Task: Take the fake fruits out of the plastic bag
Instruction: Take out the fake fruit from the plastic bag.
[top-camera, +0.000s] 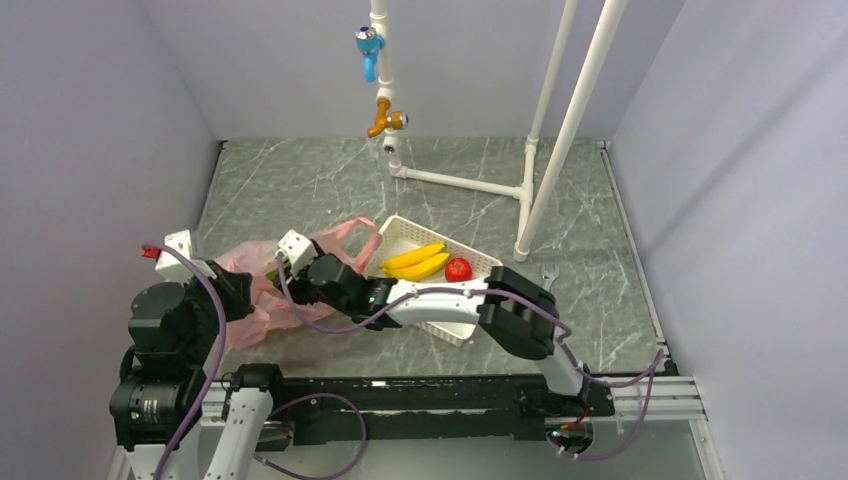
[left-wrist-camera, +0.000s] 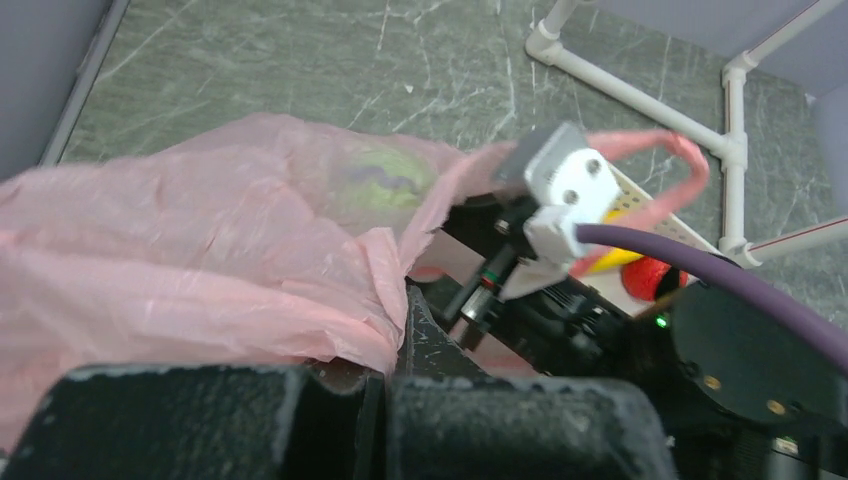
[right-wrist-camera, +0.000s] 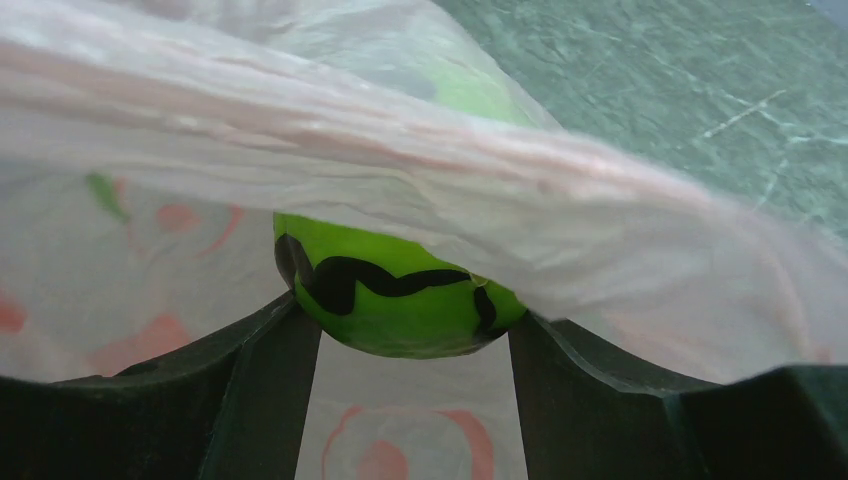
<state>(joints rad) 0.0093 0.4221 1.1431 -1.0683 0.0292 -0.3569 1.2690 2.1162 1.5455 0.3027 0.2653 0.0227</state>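
Observation:
The basket (top-camera: 398, 226) with the other fruits is to the right of my right gripper in the top view. Next I will move the green one from the bag over the basket and release it.
The pink plastic bag (top-camera: 248, 318) lies at the left on the table. My left gripper (top-camera: 238, 292) is shut on the bag's edge (left-wrist-camera: 370, 320). My right gripper (top-camera: 290, 278) reaches into the bag's mouth. In the right wrist view its fingers (right-wrist-camera: 270, 370) press both sides of a green round fruit (right-wrist-camera: 400, 300) with black stripes, under the bag film. The green fruit shows through the bag in the left wrist view (left-wrist-camera: 385, 180). The yellow bananas (top-camera: 418, 262) and the red fruit (top-camera: 458, 268) lie in the white basket (top-camera: 398, 226).
The basket stands just right of the bag, under my right forearm. A white pipe frame (top-camera: 470, 183) with a blue and orange tap (top-camera: 385, 118) stands at the back. A small wrench (top-camera: 548, 275) lies right of the basket. Grey walls close in three sides.

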